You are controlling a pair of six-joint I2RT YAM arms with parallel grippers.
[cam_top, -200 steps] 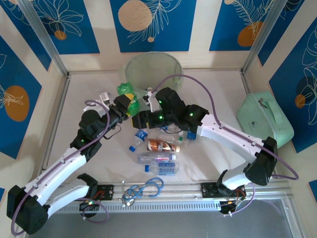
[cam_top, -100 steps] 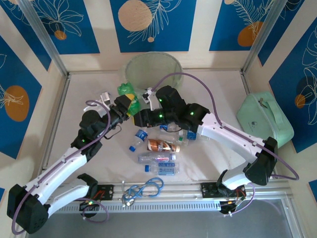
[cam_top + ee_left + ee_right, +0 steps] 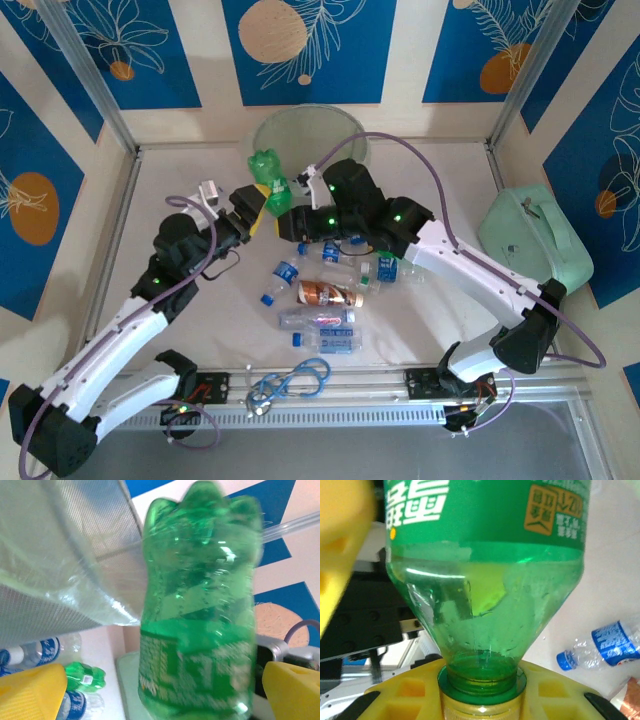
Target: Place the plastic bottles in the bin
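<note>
The right gripper carries the bottle outward over the bin's open top (image 3: 318, 135) next and releases the bottle's neck there, since the bottle is still in front of the bin.
A green bottle (image 3: 265, 170) with a green label stands raised just in front of the bin (image 3: 305, 140), a round translucent pale-green bucket at the back wall. My right gripper (image 3: 288, 215) is shut on the bottle's neck (image 3: 482, 672), just above the gold cap. My left gripper (image 3: 252, 205) is open, its yellow fingers (image 3: 30, 690) spread on either side of the bottle's body (image 3: 200, 610), with a gap on the left. The bin's wall (image 3: 60, 570) is close at the left. Several more bottles lie mid-table, among them a brown-orange one (image 3: 325, 293) and clear ones (image 3: 315, 318).
A mint-green case with a handle (image 3: 530, 240) rests against the right wall. A coiled blue cable (image 3: 295, 382) lies by the front rail. A clear bottle with a blue label (image 3: 607, 647) lies below my right gripper; a small green bottle (image 3: 85, 676) lies under the right arm.
The green bottle has risen and moved back toward the bin, now upside down beside its rim. The right gripper moved up and back with it.
</note>
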